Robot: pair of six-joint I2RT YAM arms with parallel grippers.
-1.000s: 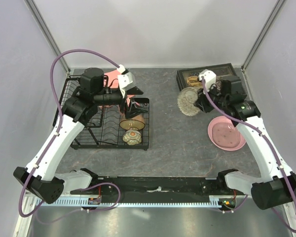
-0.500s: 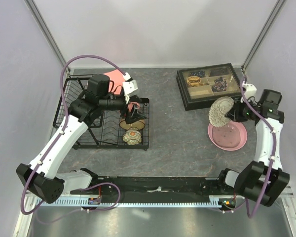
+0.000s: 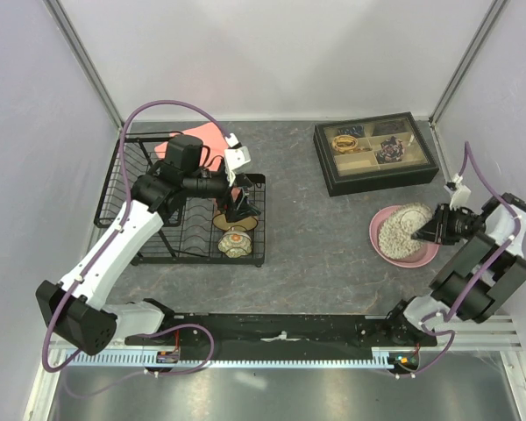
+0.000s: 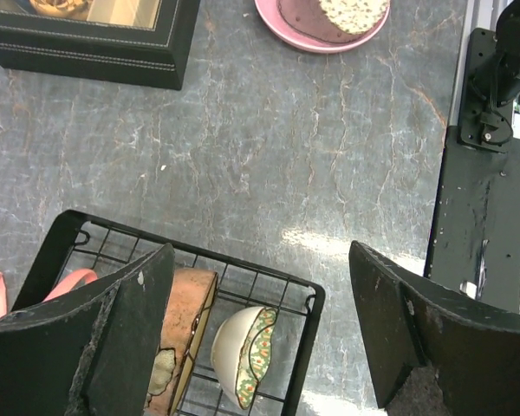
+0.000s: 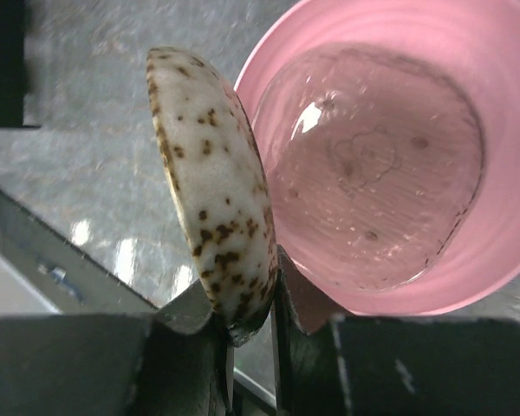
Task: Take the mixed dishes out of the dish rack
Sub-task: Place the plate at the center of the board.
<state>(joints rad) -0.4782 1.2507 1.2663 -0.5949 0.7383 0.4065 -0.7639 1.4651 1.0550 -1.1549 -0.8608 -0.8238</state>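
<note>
My right gripper shifts a little outward over the pink plate next, then lowers and releases the speckled bowl's rim, since the plate lies below.
The black wire dish rack [image 3: 171, 232] stands at the left. My left gripper [image 3: 237, 197] hovers open above its right end. Directly under the wide jaws [image 4: 260, 260], a small bowl with a floral inside [image 4: 238, 347] stands on edge beside a brown dish [image 4: 186, 321]. A pink mug handle [image 4: 69, 282] peeks from behind one finger. At the right, my right gripper [image 3: 430, 230] is shut on the rim of the grey speckled bowl [image 5: 212, 191]. It holds the bowl tilted on the pink plate [image 5: 433, 260], and the plate lies flat on the table [image 3: 377, 246].
A black compartmented tray of trinkets [image 3: 374, 151] sits at the back right, beyond the plate. A pink folded cloth [image 3: 197, 139] lies behind the rack under the left arm. Grey tabletop separates rack and plate. A black rail runs along the near edge.
My right arm swung the speckled bowl away from the trinket tray, out to the right and down onto the pink plate. My left gripper came down over the rack's right end, still open.
</note>
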